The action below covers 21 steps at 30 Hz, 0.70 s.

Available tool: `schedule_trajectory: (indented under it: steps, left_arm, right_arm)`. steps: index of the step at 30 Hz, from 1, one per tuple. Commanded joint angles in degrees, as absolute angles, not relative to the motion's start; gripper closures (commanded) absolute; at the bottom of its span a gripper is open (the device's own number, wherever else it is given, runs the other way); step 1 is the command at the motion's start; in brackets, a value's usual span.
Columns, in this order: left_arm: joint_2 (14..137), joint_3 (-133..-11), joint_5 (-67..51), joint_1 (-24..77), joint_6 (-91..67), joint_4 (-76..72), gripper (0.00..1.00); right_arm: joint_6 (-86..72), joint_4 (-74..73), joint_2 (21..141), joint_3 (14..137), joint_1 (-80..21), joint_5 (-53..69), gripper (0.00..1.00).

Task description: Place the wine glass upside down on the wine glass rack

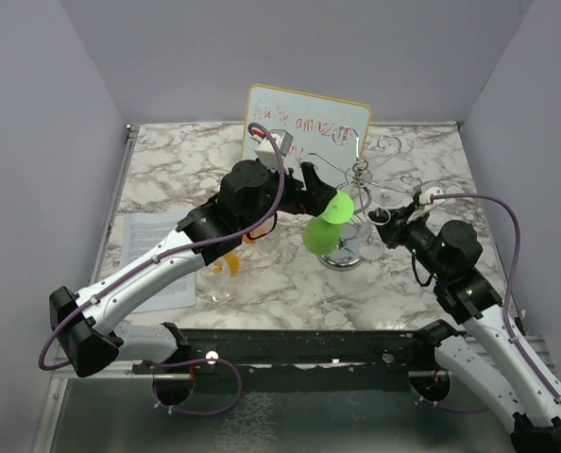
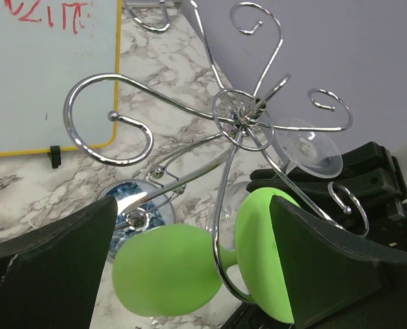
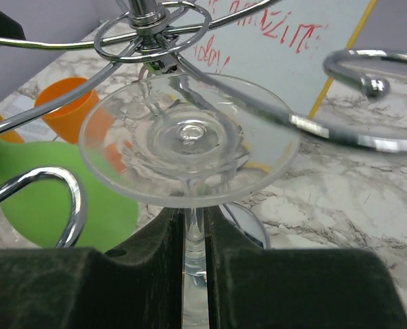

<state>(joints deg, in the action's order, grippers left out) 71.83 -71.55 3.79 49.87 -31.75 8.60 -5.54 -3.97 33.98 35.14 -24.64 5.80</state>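
Observation:
The empty curled loop [image 3: 57,181] is to the left of my right gripper in its wrist view. With the foot of the glass under an arm, I will lift, slide the stem in and let go.
The silver wire rack [image 1: 358,193] stands mid-table on its round shiny base [image 1: 342,255]. A green wine glass [image 1: 326,225] hangs foot-up with its stem in one rack arm's loop. In the left wrist view the green glass [image 2: 169,267] lies between the wide-apart jaws of my left gripper [image 2: 193,205], under the rack hub [image 2: 243,118]. My right gripper [image 3: 193,216] is shut on the stem of a clear wine glass [image 3: 190,137], held foot-up just under a rack arm [image 3: 152,24]. In the top view the right gripper [image 1: 386,226] is right of the post.
A whiteboard [image 1: 304,123] with red writing stands behind the rack. Orange cups [image 3: 73,110] and a clear glass [image 1: 214,283] stand left of the rack, beside a paper sheet [image 1: 153,245]. Grey walls enclose the marble table.

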Motion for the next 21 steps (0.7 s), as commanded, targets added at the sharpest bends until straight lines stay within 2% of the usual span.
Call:
schedule_trajectory:
  steps: [1, 21]
  left_arm:
    - [72.60, -71.63, 1.59, 49.48, -32.26, 7.54, 0.08]
    - [72.70, -71.66, 1.76, 49.39, -32.17, 7.56, 0.11]
  right_arm:
    - [-4.76, -3.06, 34.49, 36.71, -24.82, 10.29, 0.99]
    - [-5.99, 2.33, 23.24, 30.14, -24.84, 15.31, 0.99]
